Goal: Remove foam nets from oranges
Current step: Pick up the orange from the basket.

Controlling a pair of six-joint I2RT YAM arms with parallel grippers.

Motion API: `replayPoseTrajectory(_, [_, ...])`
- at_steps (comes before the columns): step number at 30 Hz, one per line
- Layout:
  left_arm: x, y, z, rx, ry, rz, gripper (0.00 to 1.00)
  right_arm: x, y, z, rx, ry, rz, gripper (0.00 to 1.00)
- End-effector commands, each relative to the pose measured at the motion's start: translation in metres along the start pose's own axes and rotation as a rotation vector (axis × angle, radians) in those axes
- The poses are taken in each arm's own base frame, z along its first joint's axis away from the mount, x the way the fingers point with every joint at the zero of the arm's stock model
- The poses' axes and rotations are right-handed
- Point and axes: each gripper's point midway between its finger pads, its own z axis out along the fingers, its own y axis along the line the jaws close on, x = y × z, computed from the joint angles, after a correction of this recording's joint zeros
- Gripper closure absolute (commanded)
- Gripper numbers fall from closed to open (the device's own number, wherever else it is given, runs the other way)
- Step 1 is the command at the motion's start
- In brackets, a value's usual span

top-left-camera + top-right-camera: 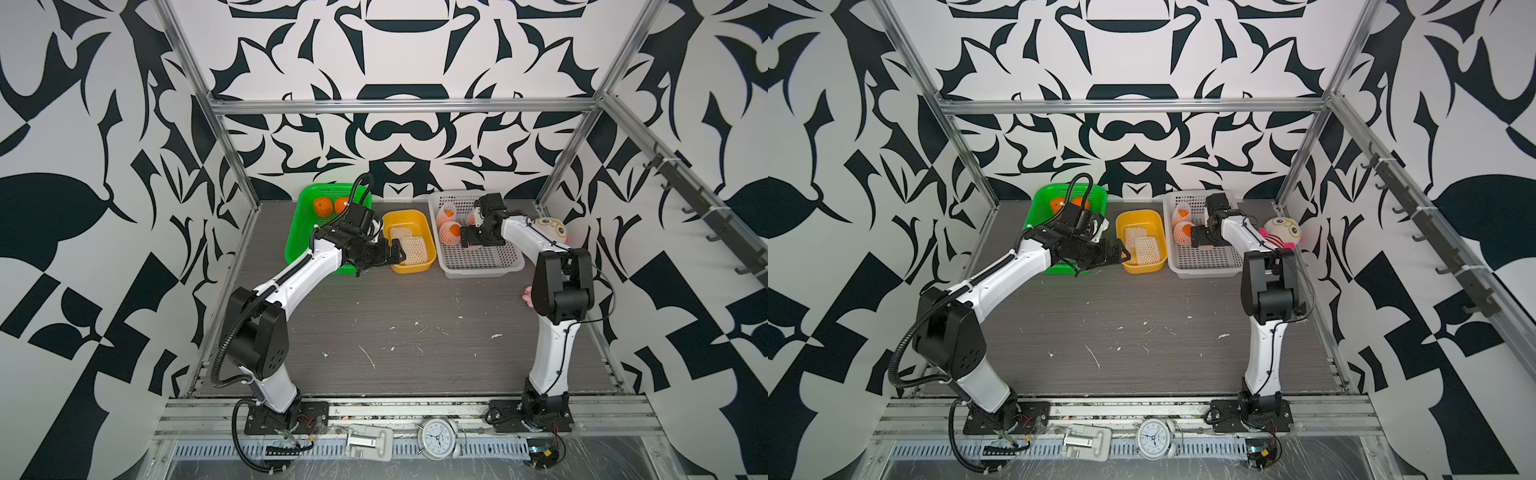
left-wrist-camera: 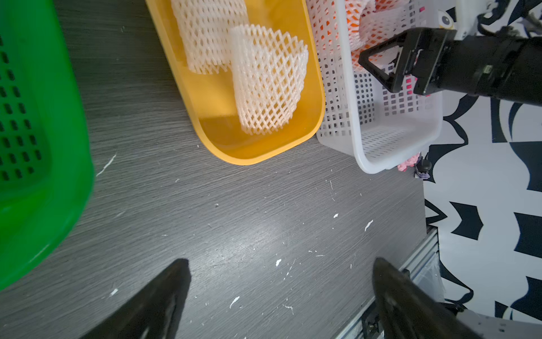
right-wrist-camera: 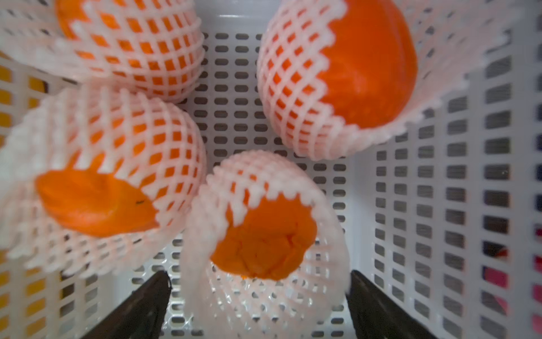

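My right gripper is still inward of the netted orange (image 3: 262, 226), so it needs to move outward next until the fingers are on either side of it. Then it needs to close with the orange and its net between the fingers.
Several oranges in white foam nets (image 3: 96, 205) lie in the white basket (image 1: 482, 270). My right gripper (image 3: 259, 276) is open inside this basket. The loose end of one foam net (image 3: 264, 302) lies between its fingers, with that net's orange (image 3: 264, 243) just beyond. Two bare oranges (image 1: 322, 206) sit in the green basket (image 1: 305, 195). Two flattened foam nets (image 2: 267, 79) lie in the yellow tub (image 2: 243, 158). My left gripper (image 2: 280, 261) is open and holds nothing, over the table beside the yellow tub's near corner. Both grippers show in both top views (image 1: 397, 253) (image 1: 1198, 241).
The three containers stand in a row along the back wall. A plush toy (image 1: 550, 228) sits behind the right arm, beside the white basket. Small white foam scraps dot the grey table (image 1: 395, 332). An alarm clock (image 1: 438, 438) lies on the front rail.
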Motion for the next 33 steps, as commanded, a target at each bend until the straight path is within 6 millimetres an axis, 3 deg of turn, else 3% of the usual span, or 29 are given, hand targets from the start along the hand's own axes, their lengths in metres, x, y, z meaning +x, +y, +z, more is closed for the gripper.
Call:
replayPoseTrajectory(1, [-0.002,-0.007,-0.001,0.041,-0.009,-0.002,0.00,-0.023,-0.009,-0.009,0.013,-0.041,0.015,0.03])
replayPoseTrajectory(5, [0.000,-0.006,0.005,0.050,0.003,-0.006,0.01,-0.030,-0.006,0.008,-0.009,-0.024,0.026,0.04])
replayPoseTrajectory(9, [0.000,-0.006,0.010,0.058,0.011,-0.014,0.01,-0.034,-0.004,0.020,-0.018,-0.017,0.033,0.10])
replayPoseTrajectory(18, [0.002,-0.003,0.014,0.051,0.017,-0.022,0.01,-0.034,0.004,0.014,-0.063,-0.027,0.064,0.28])
replayPoseTrajectory(23, [0.002,0.000,0.015,0.044,0.016,-0.026,0.01,-0.034,0.003,0.001,-0.061,-0.040,0.065,0.35])
replayPoseTrajectory(33, [0.003,0.001,0.012,0.038,0.008,-0.038,0.01,-0.038,-0.002,-0.056,-0.036,-0.076,0.052,0.43])
